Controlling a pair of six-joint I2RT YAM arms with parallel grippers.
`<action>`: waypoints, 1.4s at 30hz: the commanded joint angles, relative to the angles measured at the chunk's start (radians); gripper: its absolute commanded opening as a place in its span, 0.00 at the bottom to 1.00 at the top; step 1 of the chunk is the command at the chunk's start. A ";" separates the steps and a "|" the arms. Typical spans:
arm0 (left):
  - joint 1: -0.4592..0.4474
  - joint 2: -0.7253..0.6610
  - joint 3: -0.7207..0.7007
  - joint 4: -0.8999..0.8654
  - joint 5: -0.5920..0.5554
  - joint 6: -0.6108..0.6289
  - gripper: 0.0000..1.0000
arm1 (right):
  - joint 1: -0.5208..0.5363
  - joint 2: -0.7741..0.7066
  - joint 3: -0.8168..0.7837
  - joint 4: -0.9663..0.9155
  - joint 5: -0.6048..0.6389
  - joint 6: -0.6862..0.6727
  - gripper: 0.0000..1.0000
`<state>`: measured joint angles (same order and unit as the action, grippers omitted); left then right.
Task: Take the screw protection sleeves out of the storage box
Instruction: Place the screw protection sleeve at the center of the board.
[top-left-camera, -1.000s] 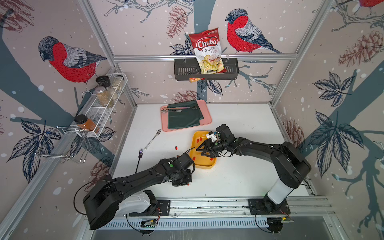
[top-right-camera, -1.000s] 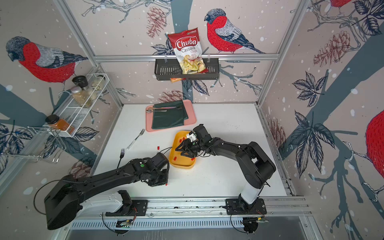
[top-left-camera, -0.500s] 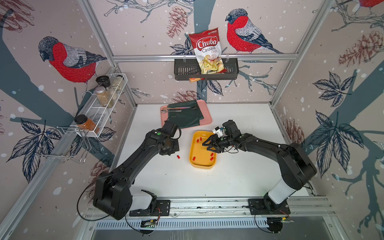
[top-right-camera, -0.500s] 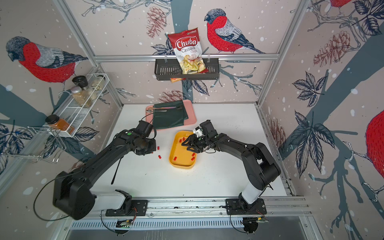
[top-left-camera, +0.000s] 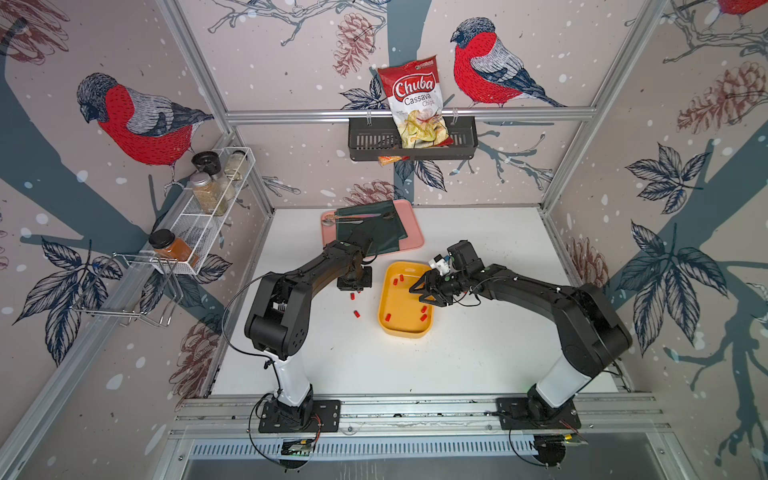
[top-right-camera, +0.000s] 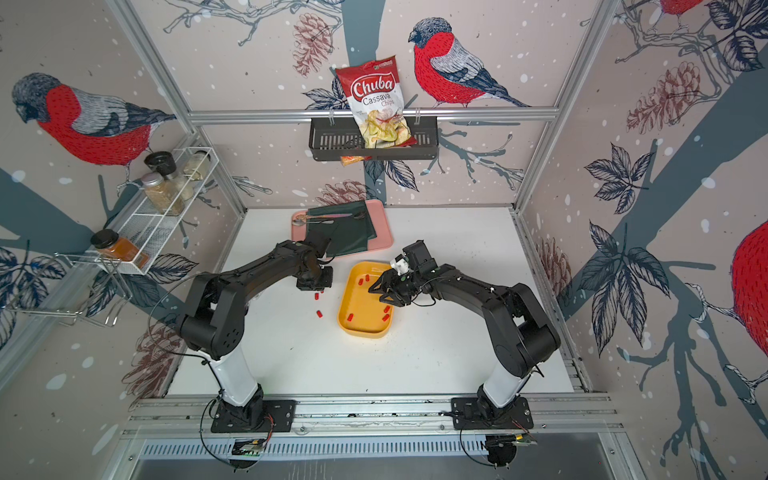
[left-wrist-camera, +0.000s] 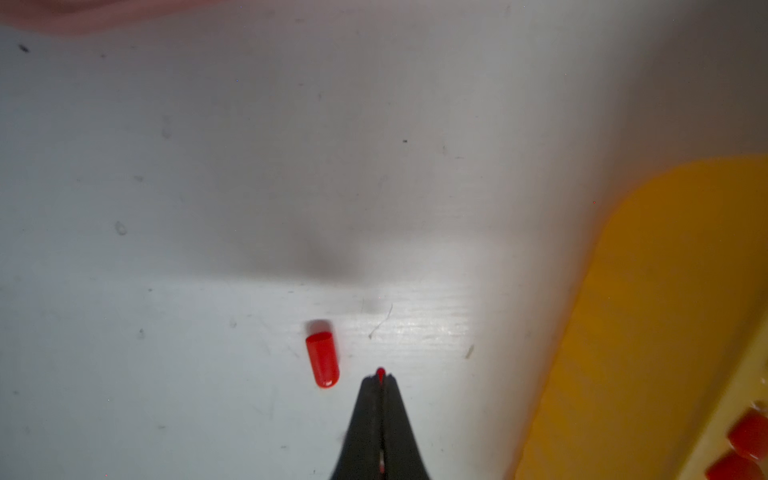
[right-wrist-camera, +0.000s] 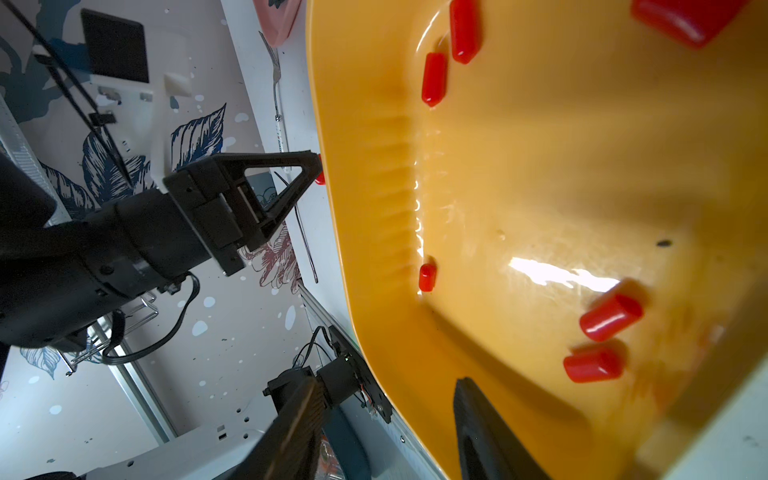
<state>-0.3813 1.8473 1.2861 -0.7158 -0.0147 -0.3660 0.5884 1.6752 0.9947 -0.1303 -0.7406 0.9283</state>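
The left gripper lowers next and releases its sleeve on the bare tabletop between the lying sleeve and the box (top-left-camera: 405, 299), since that clear spot lies below the gripper's fingers.
The yellow storage box (top-left-camera: 405, 299) (top-right-camera: 365, 299) lies mid-table with several red screw protection sleeves (top-left-camera: 388, 318) (right-wrist-camera: 434, 79) on its floor. Two more sleeves (top-left-camera: 356, 313) (top-right-camera: 317, 296) lie on the table to its left; one (left-wrist-camera: 322, 359) shows close beside the left fingertips. My left gripper (top-left-camera: 354, 289) (left-wrist-camera: 380, 376) points down there, shut on a sleeve whose red tip shows between the jaws. My right gripper (top-left-camera: 419, 291) (right-wrist-camera: 386, 382) hovers open over the box's right side with nothing held. In the right wrist view the box (right-wrist-camera: 540, 166) rim runs between its fingers.
A pink tray (top-left-camera: 413, 228) with a dark green cloth and spoons sits behind the box. A fork (right-wrist-camera: 276, 83) lies on the table under the left arm. A black wall basket (top-left-camera: 365, 141) holds a chips bag, and a wire spice rack (top-left-camera: 208, 208) hangs on the left wall.
The left arm swung from the table's front to the spot left of the box, and a second sleeve now lies on the table. The right gripper drew back slightly to the box's right side.
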 joint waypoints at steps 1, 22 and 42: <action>-0.005 0.030 0.012 0.020 0.024 0.027 0.03 | -0.007 -0.005 0.004 -0.024 0.005 -0.029 0.55; -0.030 0.031 -0.014 0.040 -0.001 0.001 0.31 | -0.016 -0.001 -0.008 -0.021 0.007 -0.033 0.56; -0.069 -0.318 -0.283 0.029 0.059 -0.262 0.41 | -0.018 0.007 0.005 -0.041 -0.002 -0.062 0.56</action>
<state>-0.4442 1.5505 1.0279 -0.7128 0.0265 -0.5529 0.5694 1.6752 0.9905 -0.1638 -0.7368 0.8890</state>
